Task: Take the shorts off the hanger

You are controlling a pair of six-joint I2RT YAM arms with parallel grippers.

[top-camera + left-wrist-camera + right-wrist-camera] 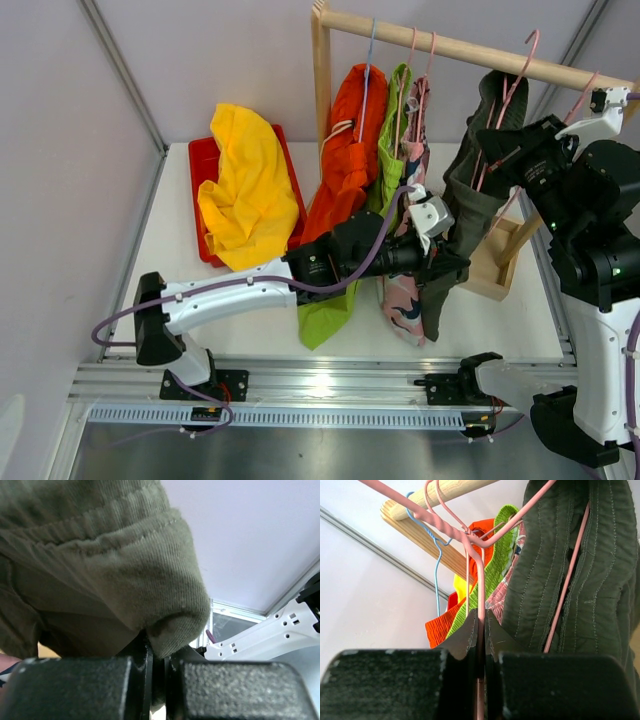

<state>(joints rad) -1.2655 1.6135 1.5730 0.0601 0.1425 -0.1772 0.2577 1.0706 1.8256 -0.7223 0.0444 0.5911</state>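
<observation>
I will next pull the hanger out of the shorts' waistband with my right gripper, to the right in the top view. Then I will go back and release it on the wooden bar above my gripper.
The dark olive-grey shorts (468, 190) hang on a pink hanger (515, 85) from the wooden rail (450, 45). My left gripper (447, 262) is shut on a lower fold of these shorts (125, 570). My right gripper (500, 150) is shut on the pink hanger's wire (481, 595), next to the shorts' waistband (570, 565). Orange shorts (345, 150), lime green shorts (385, 160) and pink patterned shorts (408, 290) hang to the left on their own hangers. Yellow shorts (248, 185) lie on a red tray (205, 165).
The rail's wooden upright (321, 80) stands behind the orange shorts. A small wooden box (495, 262) sits at the right foot of the rack. A blue hanger (437, 555) holds the orange shorts. White walls close in the left and back.
</observation>
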